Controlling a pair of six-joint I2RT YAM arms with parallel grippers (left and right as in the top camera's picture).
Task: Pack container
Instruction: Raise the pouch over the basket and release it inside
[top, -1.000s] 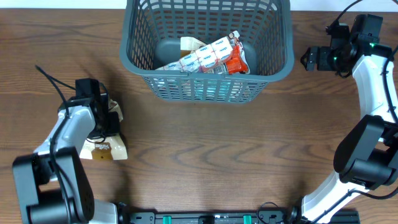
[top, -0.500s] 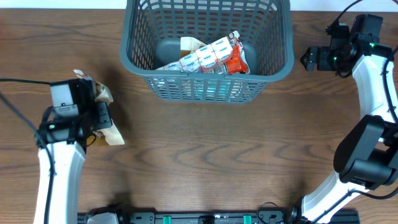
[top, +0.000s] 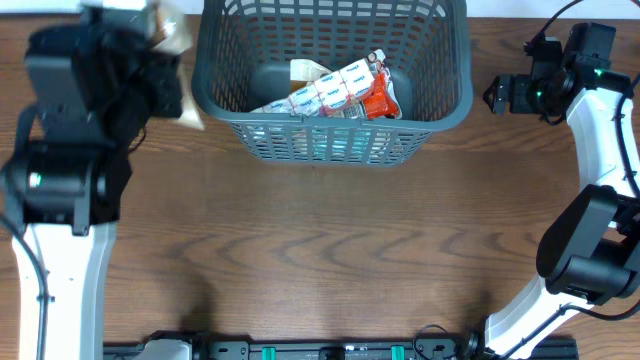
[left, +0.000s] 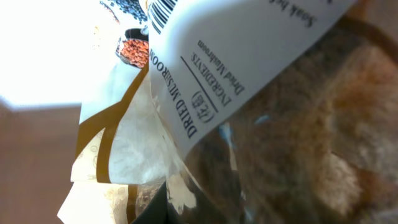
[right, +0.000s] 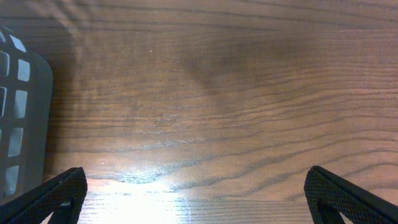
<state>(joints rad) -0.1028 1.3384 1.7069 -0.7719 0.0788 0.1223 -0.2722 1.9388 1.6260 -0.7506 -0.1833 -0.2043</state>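
I should next move my left gripper across the container's rim and down to let go over the beige packet (top: 307, 71), which is below and to its right in the overhead view.
The container (top: 322, 142), a large dark grey slatted basket, stands at the back middle of the table. My left gripper (top: 160, 85) is raised high just left of the basket's rim, shut on a clear and white dried mushroom packet (top: 176, 38). That packet (left: 249, 93) fills the left wrist view, with brown pieces behind its printed label; the fingers are hidden behind it. To the right of the basket my right gripper (top: 497, 95) hovers over bare wood, and its jaws (right: 199, 199) stand wide apart with nothing between them.
Inside the basket lie a white and blue multipack (top: 338, 83), a red-orange packet (top: 378, 97) and a beige packet (top: 305, 70). The basket's wall (right: 17, 124) shows at the left edge of the right wrist view. Brown wooden tabletop (top: 330, 240) runs in front.
My left arm has lifted the mushroom packet off the table at the left and carried it up and back, close to the basket's left rim. The right arm has not moved.
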